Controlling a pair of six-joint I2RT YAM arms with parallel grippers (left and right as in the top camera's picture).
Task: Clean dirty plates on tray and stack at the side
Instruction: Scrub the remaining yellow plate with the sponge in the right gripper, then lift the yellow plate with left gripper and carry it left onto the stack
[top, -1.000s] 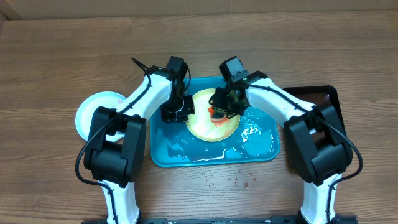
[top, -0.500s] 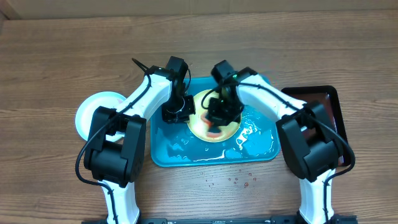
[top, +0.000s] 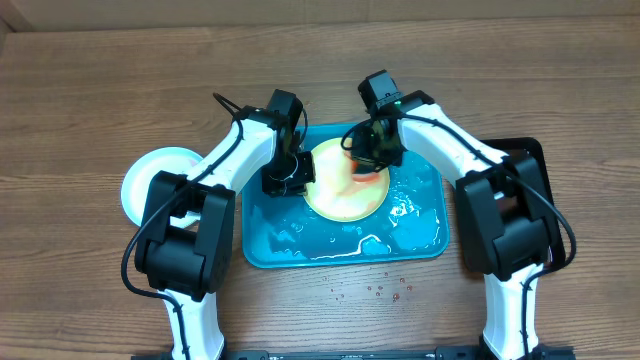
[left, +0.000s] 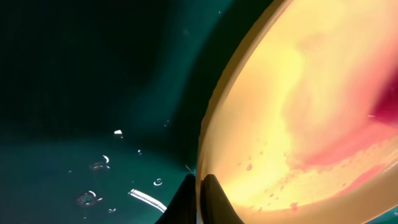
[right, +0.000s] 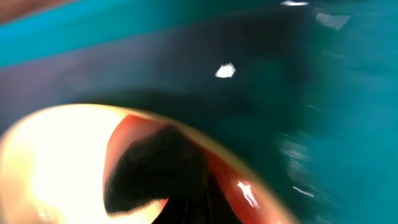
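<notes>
My left gripper lifts next and carries the plate to the left in the overhead view, down onto the white plate (top: 158, 171), since that one lies beside the tray.
A pale yellow plate (top: 345, 192) smeared with red sauce lies on the wet turquoise tray (top: 300, 240). My left gripper (top: 291, 180) is shut on the plate's left rim; the left wrist view shows the fingers (left: 200, 190) pinching the rim of the plate (left: 298, 112) over the tray (left: 93, 81). My right gripper (top: 368, 158) is over the plate's far right edge, shut on a dark, red-stained sponge (right: 149, 168) pressed on the plate (right: 50, 155). The right wrist view is blurred. A white plate with a light-blue rim (top: 148, 185) lies on the table to the left. A second yellow plate is not in view.
A dark brown-black tray (top: 528, 152) sits at the right, partly under my right arm. Water pools on the turquoise tray's near half (top: 400, 225). Small red drops (top: 385, 290) dot the wooden table in front of the tray.
My right gripper has swept with the sponge from the plate's near middle to its far right edge. My left gripper has stayed on the rim.
</notes>
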